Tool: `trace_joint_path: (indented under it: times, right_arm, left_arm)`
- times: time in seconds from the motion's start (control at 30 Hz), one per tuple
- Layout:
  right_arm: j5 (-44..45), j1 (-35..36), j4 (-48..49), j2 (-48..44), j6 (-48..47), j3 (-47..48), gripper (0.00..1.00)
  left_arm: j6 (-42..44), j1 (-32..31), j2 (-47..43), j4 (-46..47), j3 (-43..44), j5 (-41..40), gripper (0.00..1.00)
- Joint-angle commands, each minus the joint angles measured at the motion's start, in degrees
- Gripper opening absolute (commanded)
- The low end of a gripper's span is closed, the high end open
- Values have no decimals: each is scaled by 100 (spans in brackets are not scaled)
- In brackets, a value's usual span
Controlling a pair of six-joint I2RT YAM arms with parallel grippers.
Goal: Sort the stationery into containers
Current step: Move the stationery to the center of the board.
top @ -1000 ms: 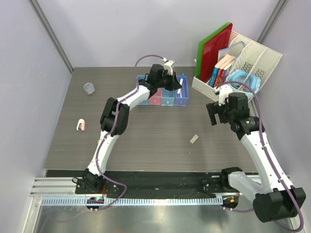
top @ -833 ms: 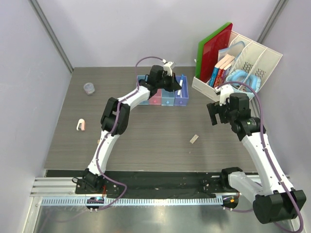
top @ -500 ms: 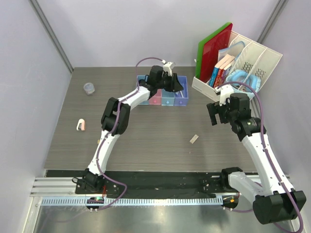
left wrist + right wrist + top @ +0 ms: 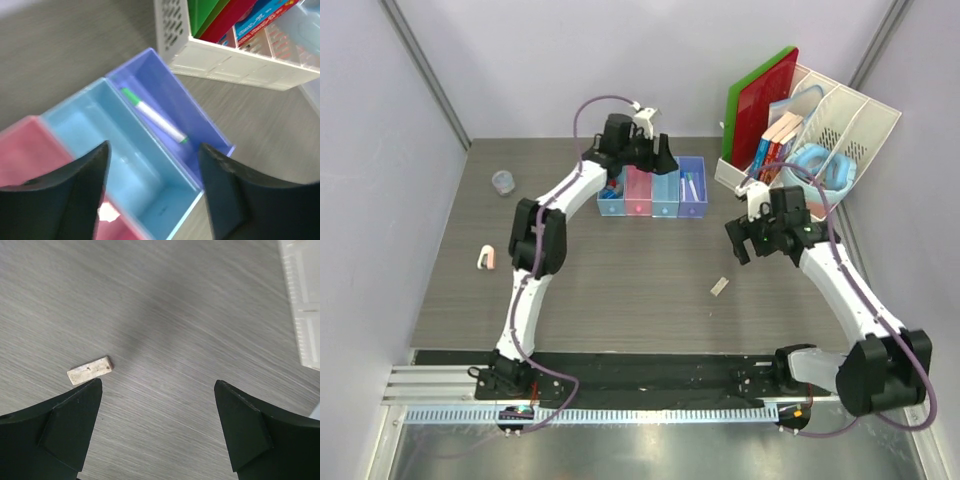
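The eraser is outside my right gripper's open fingers, so it should go back and left in the top view, then down onto the eraser's near end.
Four containers stand in a row: blue [image 4: 611, 204], pink [image 4: 638, 195], light blue [image 4: 665, 195] and lavender [image 4: 693, 200]. A white pen with a green tip [image 4: 152, 115] lies loose in the lavender tray [image 4: 200, 125]. My left gripper [image 4: 655, 160] hangs open above the pink and light blue trays, holding nothing; in its wrist view the fingers straddle the light blue tray [image 4: 120, 150]. A whitish eraser [image 4: 720, 286] lies on the table. My right gripper [image 4: 740, 243] hovers open just beyond it, with the eraser [image 4: 90, 370] beside its left finger.
A white file rack [image 4: 840, 125] with books and light-blue headphones stands at the back right, close to the lavender tray. A pinkish-white roll [image 4: 487, 258] and a small clear cylinder [image 4: 503, 182] sit at the table's left. Small items lie in the blue tray.
My left gripper opened, left the pen in the lavender tray and pulled back to the left. My right arm swung left and down towards the eraser.
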Motion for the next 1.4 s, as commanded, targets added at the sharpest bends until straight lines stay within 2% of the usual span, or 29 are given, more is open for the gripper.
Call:
trace_joint_path:
  times: [0.0,0.07,0.13,0.17,0.3,0.53,0.7,0.8,1.03,1.1,1.23,1.37]
  right_arm:
    - [456,682,192,411,-84,80,100]
    - [651,991,333,622,-49,28,100]
    - [670,1272,456,876,48,-34,100]
    - [661,1335,500,965,83,-60,100]
    - [582,1546,685,1431,232,-200,99]
    - [670,1660,878,1783,110,-553,99]
    - [1178,1757,835,1888,-22,-693,99]
    - [1189,1775,537,1862,57,-614,97]
    - [1179,1766,-447,1309,-145,-368,94]
    - [1162,1766,-457,1002,-233,-316,94]
    - [785,1775,-1185,1115,-383,176,94]
    - [-154,1792,-1556,1624,-173,562,91]
  left_arm:
    - [1905,185,-1719,-1508,-436,-701,88]
    - [2390,334,-2554,-1711,-1367,-1045,99]
    - [2732,544,-3064,-1948,-2122,-1266,100]
    - [2856,606,-3484,-2228,-2326,-1292,100]
    - [3191,984,-4260,-2959,-3197,-1521,100]
    - [3411,1547,-5368,-3276,-4874,-1644,100]
    - [3481,1556,-5738,-3355,-5281,-1697,100]
    - [3464,1556,-5765,-3320,-5378,-1706,100]
    - [3428,1556,-5571,-3250,-5343,-1601,100]
    - [3402,1556,-5492,-3250,-5343,-1565,100]
    - [3349,1556,-5387,-3188,-5352,-1512,100]
    - [3367,1556,-5334,-3188,-5334,-1512,100]
